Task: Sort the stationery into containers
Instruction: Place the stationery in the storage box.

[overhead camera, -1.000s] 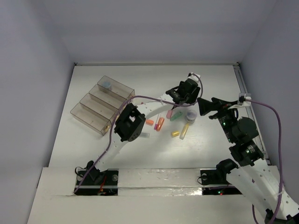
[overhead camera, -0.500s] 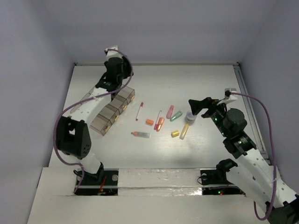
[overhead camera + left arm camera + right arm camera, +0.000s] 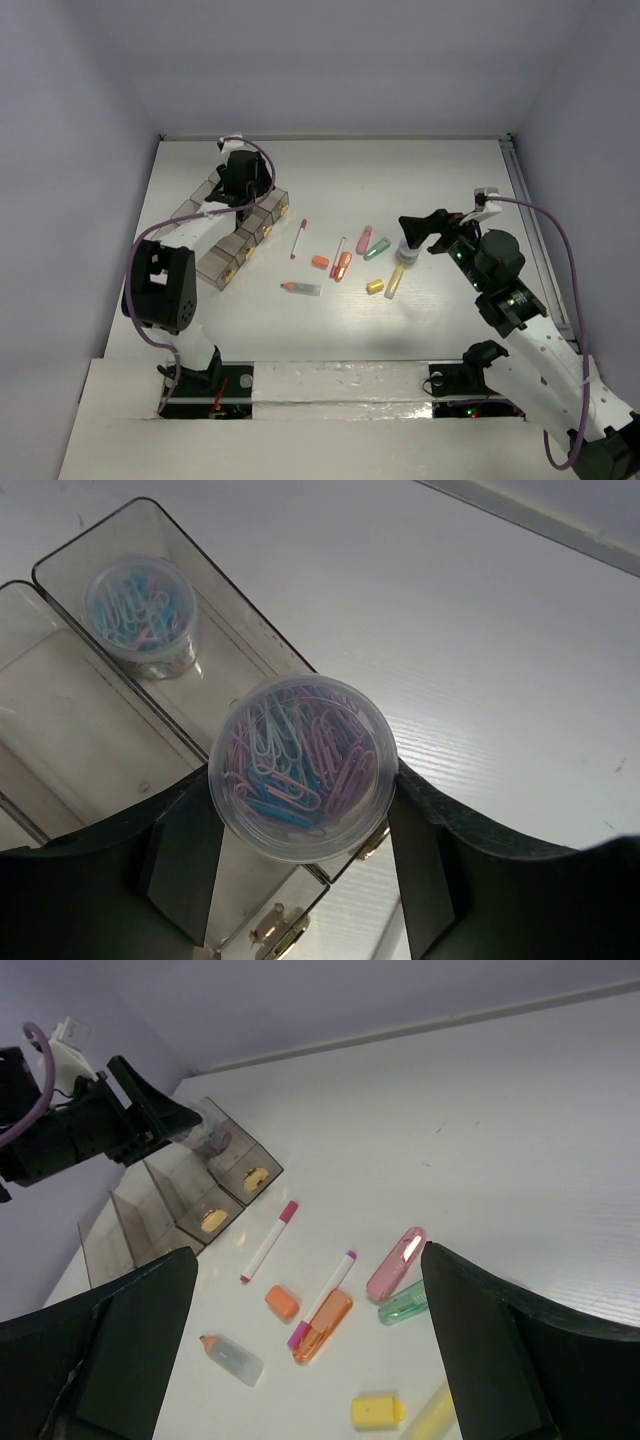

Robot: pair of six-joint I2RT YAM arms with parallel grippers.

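My left gripper is above the free part of the far container's open bottom, beside the second tub, so next I should lower the gripper and release the tub there.
My left gripper is shut on a round clear tub of pink and blue paper clips, held over the end of the far container. A second tub lies at that container's other end. From above, the left gripper is over the row of smoky boxes. My right gripper is open and empty above the loose items: two white pens, pink, green and orange sticks. A round clear tub sits under the right gripper.
An orange cap, a yellow cap, a small clear tube with an orange tip and a yellow stick lie among the items. Walls close the table at the back and both sides.
My left arm swung from the middle of the table to the containers, carrying the paper-clip tub, then drew back a little over the far box. My right gripper shifted slightly left.
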